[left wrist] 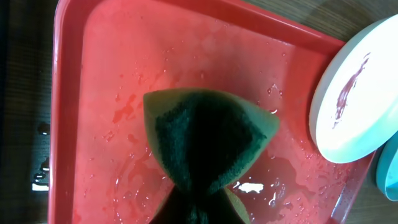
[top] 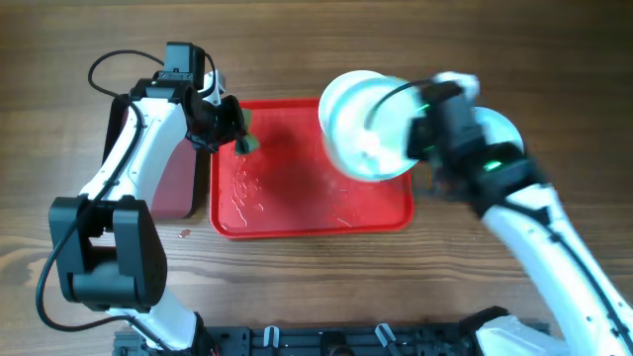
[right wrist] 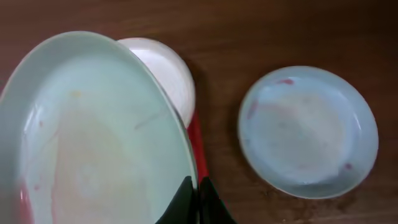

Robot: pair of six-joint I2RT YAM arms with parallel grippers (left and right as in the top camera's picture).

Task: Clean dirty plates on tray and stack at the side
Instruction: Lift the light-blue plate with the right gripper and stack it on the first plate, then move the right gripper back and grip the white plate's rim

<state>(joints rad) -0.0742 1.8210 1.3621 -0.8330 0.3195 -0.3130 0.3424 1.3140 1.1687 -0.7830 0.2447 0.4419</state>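
Note:
The right gripper moves off the red tray and down over the pale blue plate on the tabletop (top: 497,130) (right wrist: 308,132) next, since that plate already starts the side stack.
My left gripper (top: 229,127) is shut on a green sponge (top: 245,143) and holds it over the upper left of the red tray (top: 297,222). In the left wrist view the sponge (left wrist: 208,140) hides the jaws (left wrist: 199,208) above the wet tray floor (left wrist: 106,93). My right gripper (top: 420,133) is shut on the rim of a pale blue plate (top: 361,124), lifted and tilted over the tray's upper right corner; the jaws (right wrist: 198,190) pinch the plate (right wrist: 93,137). A white plate (right wrist: 165,68) with a red smear (left wrist: 354,93) lies behind it. Another pale blue plate (right wrist: 308,130) lies on the table to the right (top: 499,124).
A narrower maroon tray (top: 173,183) lies left of the red tray, under my left arm. The red tray's floor is wet with reddish streaks (top: 247,193). A strip of the tray rim (right wrist: 198,146) shows beside the held plate. Bare wooden table (top: 396,287) surrounds the trays.

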